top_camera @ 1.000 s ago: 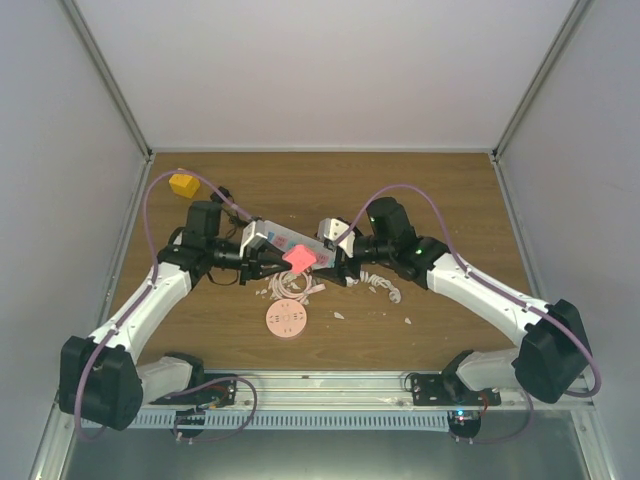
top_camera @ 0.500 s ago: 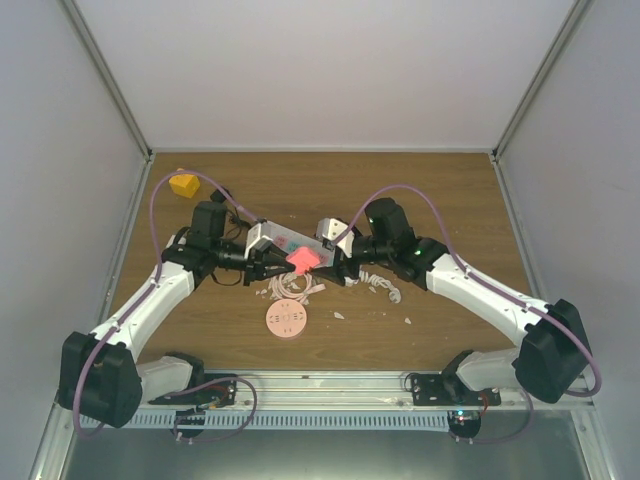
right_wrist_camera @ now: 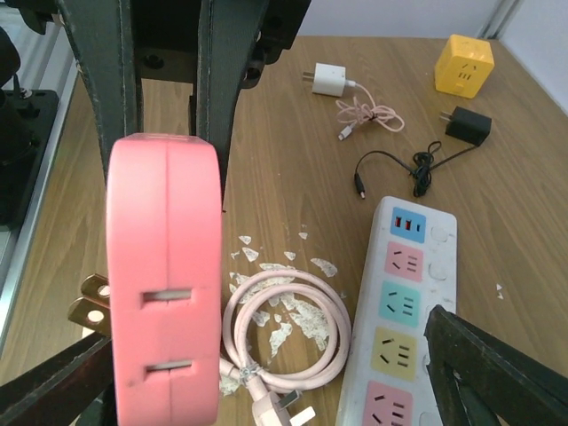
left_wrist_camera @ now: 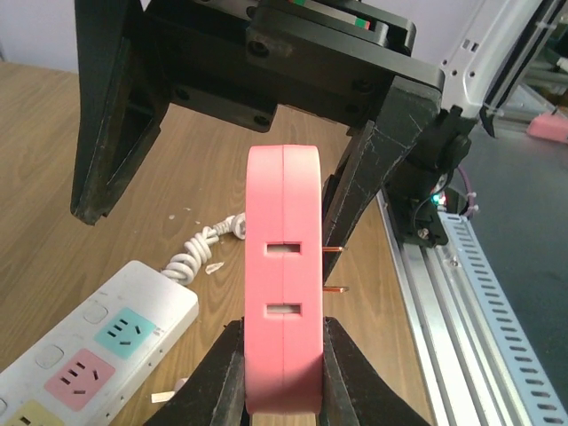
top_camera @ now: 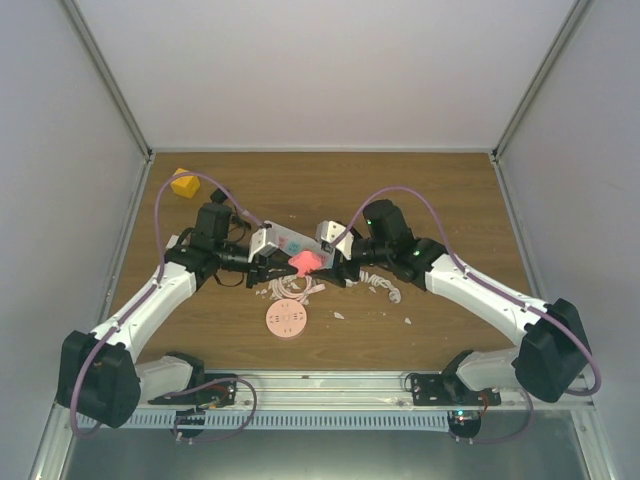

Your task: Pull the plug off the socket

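The left gripper carries the plug down and left in the top view to open wood clear of the socket next, then lowers and releases it.
The pink plug (top_camera: 303, 261) hangs above the table, its two copper prongs bare and free of any socket. My left gripper (top_camera: 275, 265) is shut on the lower part of the plug (left_wrist_camera: 282, 266), as the left wrist view of that gripper (left_wrist_camera: 282, 333) shows. The socket, a white power strip (top_camera: 285, 243) with coloured outlets, lies flat on the wood (left_wrist_camera: 89, 346) (right_wrist_camera: 404, 311). My right gripper (top_camera: 335, 265) faces the plug (right_wrist_camera: 164, 284) with jaws open wide (right_wrist_camera: 257, 373). Its left finger is beside the plug and its right finger over the strip.
A coiled pink cable (right_wrist_camera: 288, 328) and white flakes lie beside the strip. Farther back are a yellow cube (top_camera: 184, 184), a white charger (right_wrist_camera: 327, 81) and a black adapter (right_wrist_camera: 468, 127). A pink disc (top_camera: 287, 319) sits toward the near edge.
My left gripper has shifted slightly right with the pink plug. The right gripper's jaws have narrowed a little; that arm has barely moved.
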